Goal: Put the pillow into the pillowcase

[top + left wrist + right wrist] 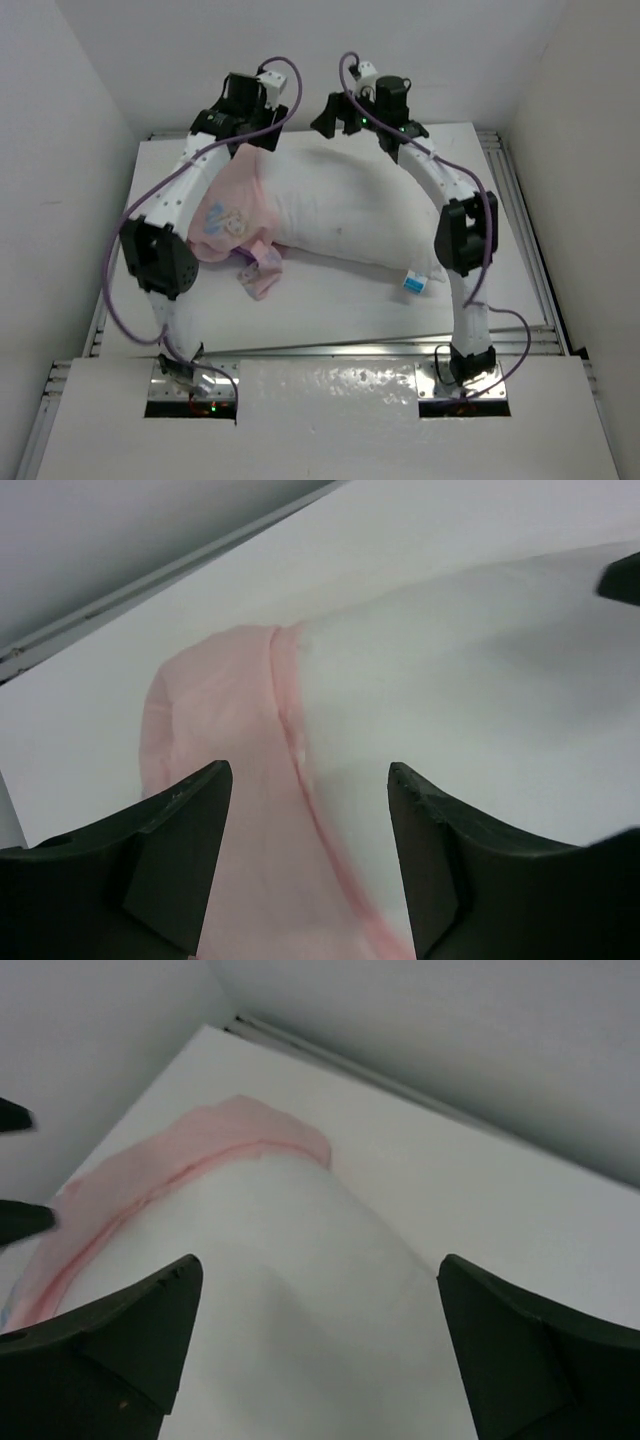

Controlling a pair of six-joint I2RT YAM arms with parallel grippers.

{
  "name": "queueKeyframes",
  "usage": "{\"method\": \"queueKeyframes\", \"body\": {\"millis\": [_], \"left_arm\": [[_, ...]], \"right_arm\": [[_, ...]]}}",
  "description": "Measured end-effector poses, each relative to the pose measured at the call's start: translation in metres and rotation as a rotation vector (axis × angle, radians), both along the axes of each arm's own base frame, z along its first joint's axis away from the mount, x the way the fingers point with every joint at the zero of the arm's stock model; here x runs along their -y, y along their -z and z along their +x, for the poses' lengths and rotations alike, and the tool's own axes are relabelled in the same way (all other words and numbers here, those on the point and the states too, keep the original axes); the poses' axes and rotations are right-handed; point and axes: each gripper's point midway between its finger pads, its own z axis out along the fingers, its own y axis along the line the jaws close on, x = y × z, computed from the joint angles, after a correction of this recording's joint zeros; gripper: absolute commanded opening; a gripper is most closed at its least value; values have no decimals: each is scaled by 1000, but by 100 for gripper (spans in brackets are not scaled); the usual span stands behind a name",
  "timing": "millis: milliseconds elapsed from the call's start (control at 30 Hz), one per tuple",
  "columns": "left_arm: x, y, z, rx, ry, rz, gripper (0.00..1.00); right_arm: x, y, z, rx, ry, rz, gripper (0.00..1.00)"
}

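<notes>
I should move my right gripper down and slightly back onto the bare pillow's far side (314, 154) (305, 1260), as that uncovered white part lies below and just back from it.
The white pillow (340, 210) lies across the table, its blue-and-white tag (415, 283) at the near right corner. The pink pillowcase (238, 215) covers the pillow's left end, with loose cloth bunched at the front. My left gripper (310, 780) is open just above the pillowcase's hem (290, 720), where it meets the pillow (470, 680). My right gripper (315, 1270) is open wide above the bare pillow (300, 1260), with the pillowcase's edge (180, 1155) beyond it. In the top view both grippers hover at the pillow's far side, left (262, 140) and right (335, 122).
White walls enclose the table (330, 310) on three sides, close behind both grippers. A metal rail runs along the table's right edge (520, 230) and front edge (330, 350). Purple cables loop from both arms.
</notes>
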Motion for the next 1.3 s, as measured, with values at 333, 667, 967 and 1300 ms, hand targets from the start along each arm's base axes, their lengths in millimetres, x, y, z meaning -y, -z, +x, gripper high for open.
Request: {"method": "queueKeyframes", "body": {"millis": [333, 667, 967, 1300], "left_arm": [[-21, 106, 53, -154, -159, 127, 49], [-43, 115, 43, -217, -185, 129, 15], [-31, 110, 12, -282, -78, 102, 0], [54, 34, -46, -142, 279, 36, 0]], "right_arm": [[-41, 125, 20, -214, -227, 90, 99], [-50, 120, -18, -224, -472, 243, 7], [-45, 108, -60, -159, -447, 104, 0], [-62, 45, -165, 179, -324, -76, 0]]}}
